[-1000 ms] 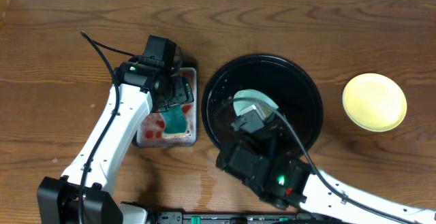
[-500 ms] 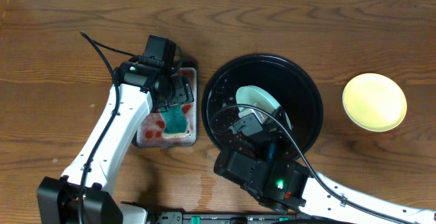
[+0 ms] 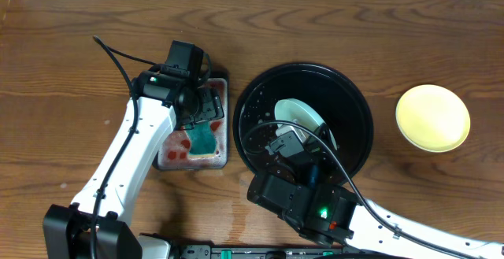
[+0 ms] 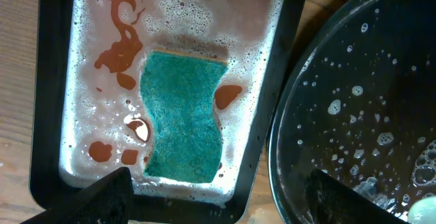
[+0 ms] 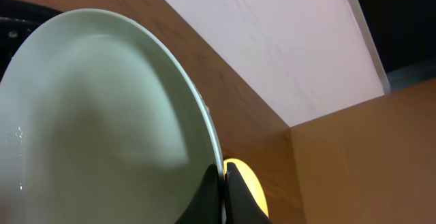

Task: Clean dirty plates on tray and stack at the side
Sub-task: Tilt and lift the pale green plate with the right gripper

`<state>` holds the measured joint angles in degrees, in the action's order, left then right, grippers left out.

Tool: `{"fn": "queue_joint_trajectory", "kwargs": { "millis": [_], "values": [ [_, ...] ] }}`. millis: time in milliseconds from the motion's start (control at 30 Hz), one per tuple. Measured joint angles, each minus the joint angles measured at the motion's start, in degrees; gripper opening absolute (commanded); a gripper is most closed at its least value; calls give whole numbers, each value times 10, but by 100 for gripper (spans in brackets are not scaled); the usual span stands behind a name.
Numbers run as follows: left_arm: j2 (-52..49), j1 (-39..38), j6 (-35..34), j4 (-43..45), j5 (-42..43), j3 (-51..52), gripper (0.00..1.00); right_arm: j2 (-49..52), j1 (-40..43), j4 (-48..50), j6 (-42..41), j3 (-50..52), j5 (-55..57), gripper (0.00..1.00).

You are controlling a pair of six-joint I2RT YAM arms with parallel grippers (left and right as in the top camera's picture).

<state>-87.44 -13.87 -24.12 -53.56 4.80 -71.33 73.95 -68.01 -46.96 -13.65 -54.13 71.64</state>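
The yellow plate [image 3: 432, 118] lies to my right gripper's right in the overhead view, so next I will carry the mint plate [image 3: 295, 111] across, tip it flat and release it onto that plate.
A pale mint plate [image 3: 295, 111] stands tilted on edge inside the large round black tray [image 3: 354, 101]. My right gripper [image 3: 294, 135] is shut on its rim. The right wrist view shows that plate [image 5: 102, 115] filling the left side, its rim pinched in the right gripper [image 5: 223, 183]. A yellow plate [image 3: 432, 118] lies flat on the table to the right of the tray, and the right wrist view catches the yellow plate [image 5: 248, 183] behind the fingers. My left gripper [image 3: 203, 111] hangs open over the soapy tray, and its wrist view shows the left gripper [image 4: 218, 200] holding nothing.
A small rectangular black tray [image 4: 272, 108] holds reddish soapy water and a teal sponge [image 4: 182, 118]. It stands just left of the round tray, whose wet rim [image 4: 286, 149] shows suds. A white wall borders the table's far edge.
The right arm has tipped the mint plate further up on edge and shifted slightly. The left arm has stayed still over the sponge.
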Motion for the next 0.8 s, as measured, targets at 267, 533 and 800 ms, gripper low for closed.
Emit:
{"fn": "queue_joint_trajectory", "kwargs": {
  "millis": [267, 533, 800],
  "values": [
    [0, 0, 0, 0, 0, 0, 81, 0, 9, 0, -6, 0, -14, 1],
    [0, 0, 0, 0, 0, 0, 81, 0, 29, 0, -8, 0, -30, 1],
    [0, 0, 0, 0, 0, 0, 82, 0, 35, -2, -8, 0, -32, 1]
  ]
}}
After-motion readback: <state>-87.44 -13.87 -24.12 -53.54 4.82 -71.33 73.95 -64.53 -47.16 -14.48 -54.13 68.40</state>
